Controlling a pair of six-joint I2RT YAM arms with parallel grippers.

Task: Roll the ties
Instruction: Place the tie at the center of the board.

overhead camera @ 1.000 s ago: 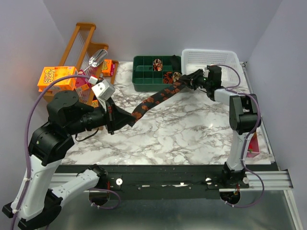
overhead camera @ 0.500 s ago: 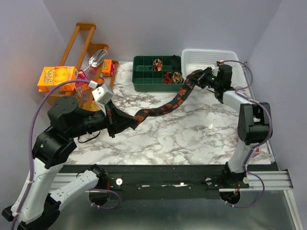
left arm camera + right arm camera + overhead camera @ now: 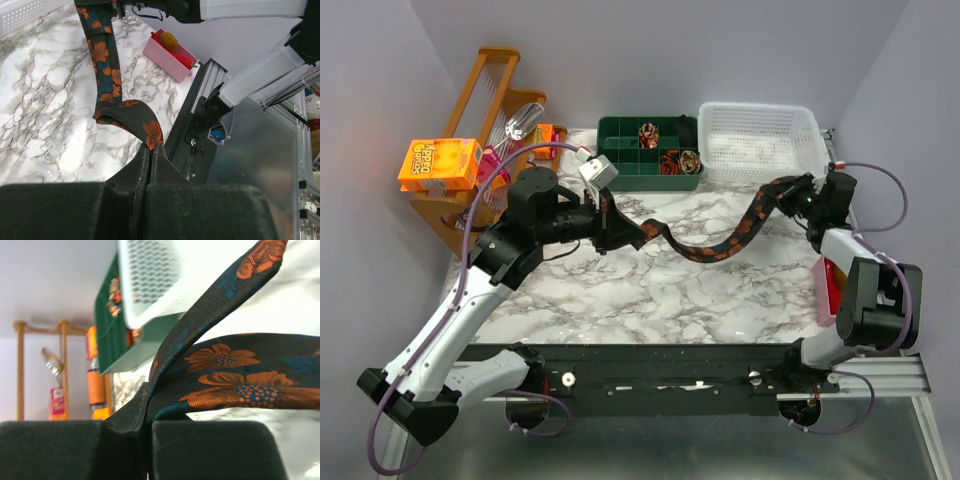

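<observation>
The tie still hangs sagging, so my right gripper will next go down and back to the bare marble below it and release the tie's end.
A dark tie with orange flowers hangs in a sagging curve over the marble table between my two grippers. My left gripper is shut on its left end; in the left wrist view the tie runs away from my pinched fingertips. My right gripper is shut on the other end by the white basket; in the right wrist view the tie folds out of the closed jaws. Coiled ties sit in the green compartment box.
A white mesh basket stands at the back right beside the green box. A wooden rack with an orange box is at the back left. A pink tray sits at the table's right edge.
Both arms moved right with the tie. The left gripper came from the left side to mid-table near the green box; the right gripper moved down and right off the basket. The tie now sags lower.
</observation>
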